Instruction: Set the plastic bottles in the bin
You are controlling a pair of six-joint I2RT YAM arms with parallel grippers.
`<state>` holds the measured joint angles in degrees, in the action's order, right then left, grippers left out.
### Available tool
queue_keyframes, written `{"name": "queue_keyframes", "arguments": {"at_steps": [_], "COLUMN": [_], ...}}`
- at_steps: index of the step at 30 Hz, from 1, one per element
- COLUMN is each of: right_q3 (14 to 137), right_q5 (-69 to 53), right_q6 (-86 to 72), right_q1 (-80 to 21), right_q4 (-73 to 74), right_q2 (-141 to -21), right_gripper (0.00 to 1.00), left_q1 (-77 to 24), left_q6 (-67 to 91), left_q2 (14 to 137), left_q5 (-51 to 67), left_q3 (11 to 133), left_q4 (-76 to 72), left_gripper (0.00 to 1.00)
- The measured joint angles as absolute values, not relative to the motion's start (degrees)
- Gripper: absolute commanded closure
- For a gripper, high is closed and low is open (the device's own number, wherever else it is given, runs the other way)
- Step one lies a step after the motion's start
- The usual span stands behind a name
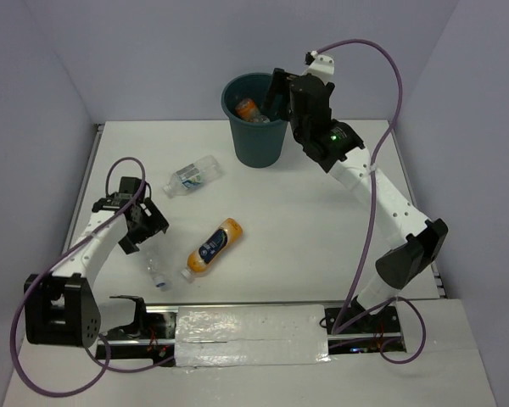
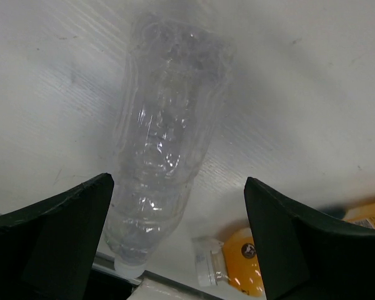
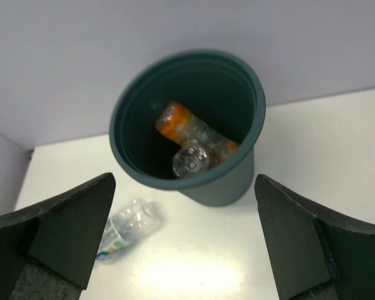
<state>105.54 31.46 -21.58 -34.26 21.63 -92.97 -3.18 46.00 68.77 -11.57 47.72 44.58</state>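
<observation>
My left gripper should next come down onto the clear bottle's middle (image 1: 151, 253) (image 2: 156, 165) and close its fingers across it. The bottle already lies lengthwise between them.
The dark teal bin (image 1: 256, 140) stands at the back middle of the table. In it lie the short orange bottle (image 3: 180, 124) and a clear crinkled bottle (image 3: 191, 161). My right gripper (image 1: 276, 100) hangs open and empty just above the bin's right rim; it also shows in the right wrist view (image 3: 184, 187). My left gripper (image 1: 144, 232) is open over a clear bottle (image 2: 162, 144) that lies between its fingers, nearer the left one. The larger orange bottle with the blue label (image 1: 214, 247) lies just right of it. Another clear bottle (image 1: 191, 175) lies left of the bin.
The orange bottle's white cap (image 2: 207, 269) points toward the table's near edge, close to the neck of the clear bottle under my left gripper. Silver tape (image 1: 250, 335) runs along the near edge. Grey walls close in the table on three sides.
</observation>
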Motion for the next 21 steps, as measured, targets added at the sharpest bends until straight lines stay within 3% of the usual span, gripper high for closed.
{"name": "queue_keyframes", "arguments": {"at_steps": [4,6,11,16,21], "right_q3": [102.00,100.44,98.50,98.28,98.52], "right_q5": [30.37,30.11,29.28,27.31,25.19], "right_q6": [-22.70,-23.20,-25.67,-26.72,-28.16], "right_q1": [-34.26,-34.26,-34.26,-34.26,-34.28], "right_q4": [22.74,23.42,24.45,25.50,28.25], "right_q2": [-92.25,-91.50,-89.30,-87.66,-87.42], "right_gripper": [0.00,0.00,0.00,0.00,0.00], "left_q1": [-3.18,-3.18,-3.22,-3.81,-4.89], "left_q6": [48.42,49.47,49.58,46.17,41.58], "left_q2": [74.11,76.20,78.94,77.71,76.01], "left_q5": [-11.25,-11.16,-9.69,-6.11,-3.03], "left_q3": [45.10,44.16,44.47,49.80,65.91], "left_q4": [42.00,40.73,38.22,37.74,38.11], "left_gripper": [0.00,0.06,0.37,0.40,0.42]}}
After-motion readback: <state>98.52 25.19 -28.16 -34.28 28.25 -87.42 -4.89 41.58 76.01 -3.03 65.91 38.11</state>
